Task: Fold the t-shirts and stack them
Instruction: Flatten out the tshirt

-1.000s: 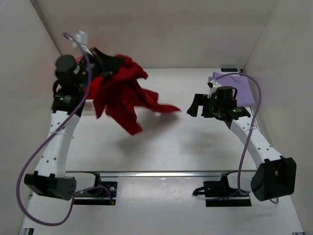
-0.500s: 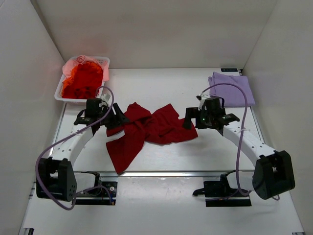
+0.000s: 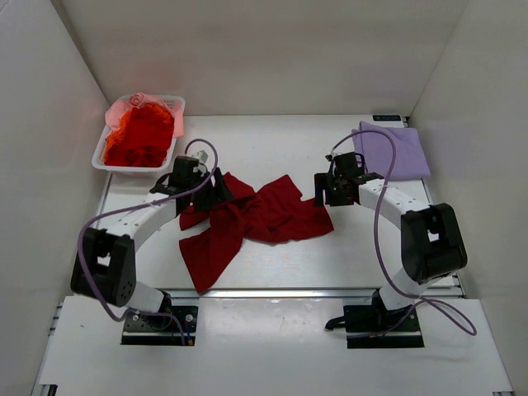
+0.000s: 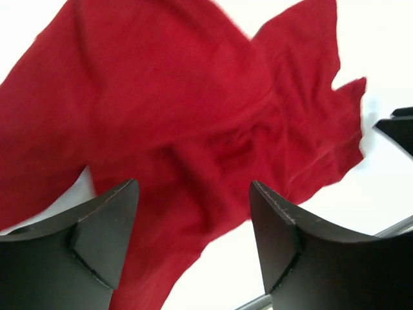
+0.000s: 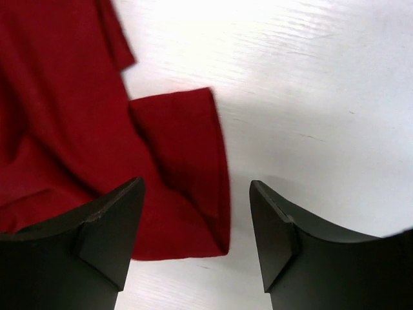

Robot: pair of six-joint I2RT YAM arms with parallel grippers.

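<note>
I will next move my left gripper down onto the near edge of the upper red fold [image 3: 237, 200] [image 4: 179, 139], because that edge overlaps the cloth beneath and lies in front of the open fingers.
The dark red t-shirt [image 3: 257, 219] lies crumpled and spread across the middle of the table. My left gripper [image 3: 216, 193] hangs open over its left part; in the left wrist view the gripper [image 4: 193, 219] has red cloth [image 4: 174, 110] below it and nothing clamped. My right gripper [image 3: 324, 189] stands open at the shirt's right edge; in the right wrist view the gripper [image 5: 193, 219] straddles a folded corner of the red cloth [image 5: 181, 168]. A folded pale lavender t-shirt [image 3: 393, 152] lies at the back right.
A white basket [image 3: 180, 115] at the back left holds an orange-red t-shirt [image 3: 139, 139] and a pink one [image 3: 132, 102]. White walls close in the table on three sides. A metal rail [image 3: 280, 292] runs along the near edge.
My left arm swung down from the back left and let go of the dark red shirt, which now lies on the table. My right gripper moved to the shirt's right edge, its jaws narrowing somewhat.
</note>
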